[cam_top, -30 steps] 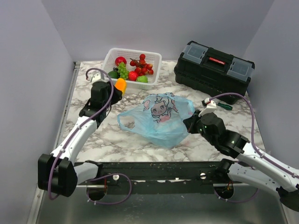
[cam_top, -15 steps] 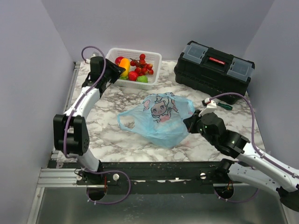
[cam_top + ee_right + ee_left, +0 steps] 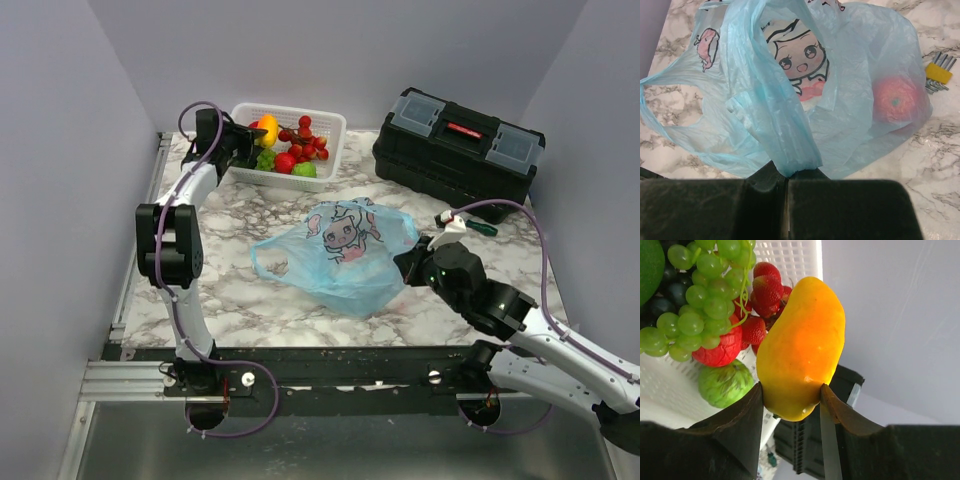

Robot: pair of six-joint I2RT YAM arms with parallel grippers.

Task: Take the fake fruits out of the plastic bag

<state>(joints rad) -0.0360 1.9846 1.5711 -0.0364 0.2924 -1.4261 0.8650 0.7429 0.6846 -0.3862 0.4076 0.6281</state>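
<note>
My left gripper lowers slightly toward the red berries in the basket next. It releases the yellow-orange fruit (image 3: 801, 347) there, since the berries lie just below it.
My left gripper (image 3: 252, 137) is shut on the yellow-orange fruit (image 3: 801, 347) and holds it over the left end of the white lattice basket (image 3: 332, 131); the fruit also shows in the top view (image 3: 266, 130). In the basket lie a green grape bunch (image 3: 705, 295), red berries (image 3: 305, 140), a red fruit (image 3: 717, 347) and a light-green round fruit (image 3: 725, 385). My right gripper (image 3: 787, 177) is shut on a fold of the light-blue plastic bag (image 3: 785, 100), which lies mid-table (image 3: 335, 255). A red apple (image 3: 895, 100) shows through the bag's right side.
A black toolbox (image 3: 458, 150) stands at the back right. A green-handled screwdriver (image 3: 478, 226) lies right of the bag, and a yellow hex-key set (image 3: 938, 72) lies beside the bag. Grey walls close the left, back and right sides.
My left arm has swung from beside the bag up to the basket, carrying the yellow-orange fruit over it. The right gripper and the bag have stayed put.
</note>
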